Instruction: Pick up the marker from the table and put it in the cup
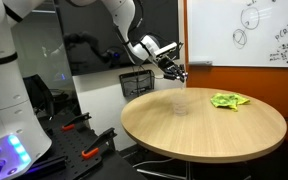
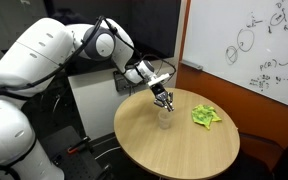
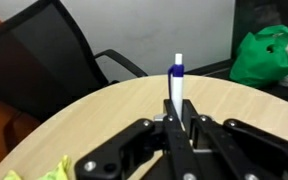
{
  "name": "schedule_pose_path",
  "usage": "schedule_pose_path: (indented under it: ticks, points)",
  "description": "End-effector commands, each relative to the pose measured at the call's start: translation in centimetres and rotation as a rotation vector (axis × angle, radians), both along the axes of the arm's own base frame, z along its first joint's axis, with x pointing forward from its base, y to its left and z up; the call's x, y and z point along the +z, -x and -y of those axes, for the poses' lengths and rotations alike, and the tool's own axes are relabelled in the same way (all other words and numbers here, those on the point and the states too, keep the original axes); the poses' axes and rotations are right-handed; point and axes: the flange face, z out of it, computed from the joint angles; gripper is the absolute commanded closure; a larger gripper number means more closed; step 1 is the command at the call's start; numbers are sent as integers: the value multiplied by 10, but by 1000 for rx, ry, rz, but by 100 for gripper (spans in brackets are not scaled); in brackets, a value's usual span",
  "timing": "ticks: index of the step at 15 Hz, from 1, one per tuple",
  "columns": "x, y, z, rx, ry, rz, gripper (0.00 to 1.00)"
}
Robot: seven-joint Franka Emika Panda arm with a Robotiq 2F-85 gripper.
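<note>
My gripper will next go down toward the opening of the clear cup and tip its fingers further down, and then it will release the marker.
My gripper (image 3: pixel 177 122) is shut on a white marker with a blue clip (image 3: pixel 176 82), which sticks out from between the fingers. In both exterior views the gripper (image 1: pixel 177 70) (image 2: pixel 165 99) hangs above the round wooden table (image 1: pixel 209 130) (image 2: pixel 179 152). A clear cup (image 1: pixel 180 103) (image 2: pixel 165 121) stands upright on the table just below the gripper. The cup does not show in the wrist view. The marker is too small to make out in the exterior views.
A crumpled green cloth (image 1: pixel 228 99) (image 2: pixel 205 116) lies on the table beside the cup, and its edge shows in the wrist view (image 3: pixel 54 170). A black chair (image 3: pixel 44 55) and a green bag (image 3: pixel 264 55) stand beyond the table. A whiteboard (image 1: pixel 249 30) hangs behind.
</note>
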Motion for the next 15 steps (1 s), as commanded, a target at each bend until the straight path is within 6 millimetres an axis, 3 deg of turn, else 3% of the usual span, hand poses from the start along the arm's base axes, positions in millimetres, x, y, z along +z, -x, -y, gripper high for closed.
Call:
schedule_pose_path:
  ticks: [1, 6, 15]
  points:
    - [-13, 0, -15, 75, 34, -59, 97]
    - [-41, 2, -42, 183, 62, -93, 97]
    - [-68, 0, -51, 340, 2, -74, 97]
